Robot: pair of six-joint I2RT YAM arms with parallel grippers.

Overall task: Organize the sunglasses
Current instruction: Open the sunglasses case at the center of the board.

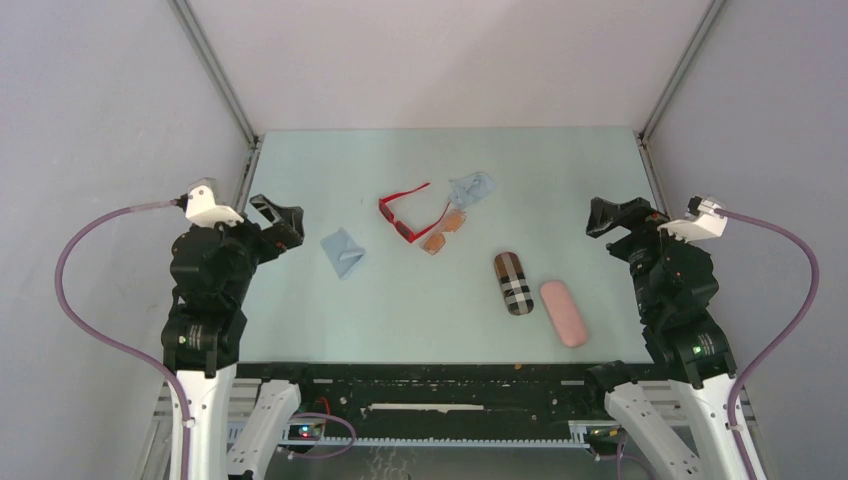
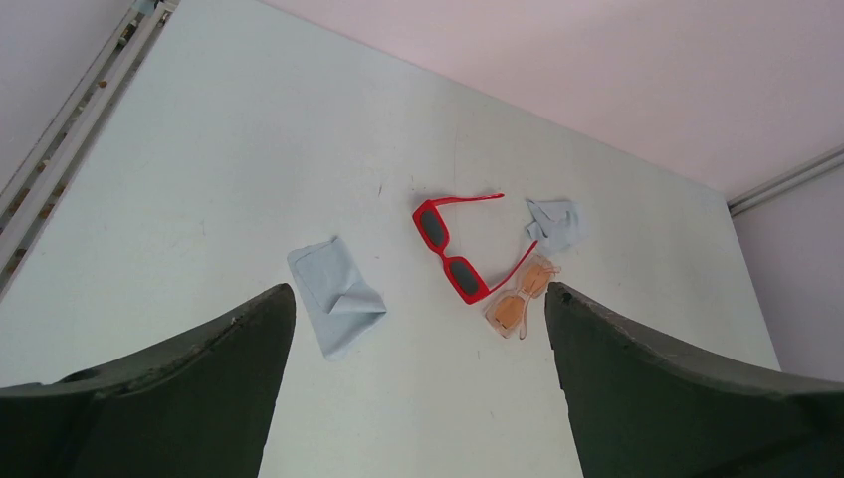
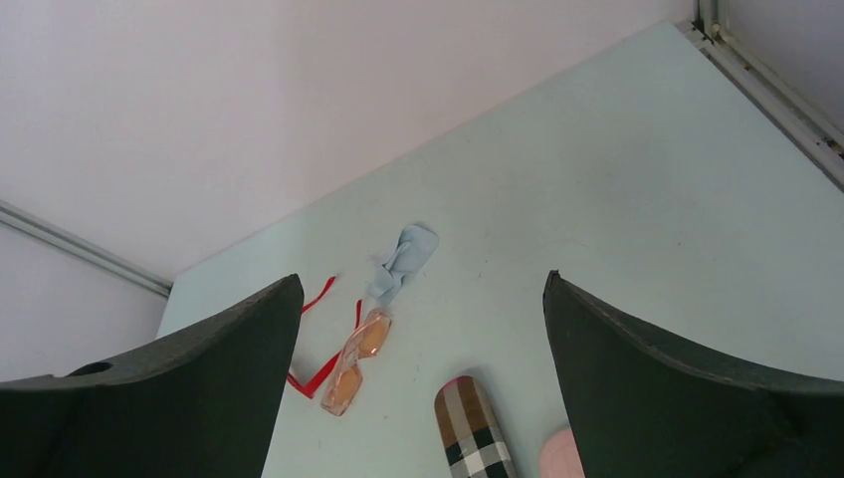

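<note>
I will lower my right gripper to the left in the top view next, toward the plaid case below. My fingers will be on both sides of the case's narrow middle.
The red sunglasses lie unfolded near the table's middle, and the orange-tinted sunglasses rest right against them on the right. My left gripper hovers open at the left side of the table, well apart from both pairs, nothing between its fingers. At the right side my right gripper is open and empty too. In the right wrist view its left finger hides most of the red pair.
A flat pale blue cloth lies left of the sunglasses; a crumpled one lies behind them. A plaid case and a pink case sit side by side front right.
</note>
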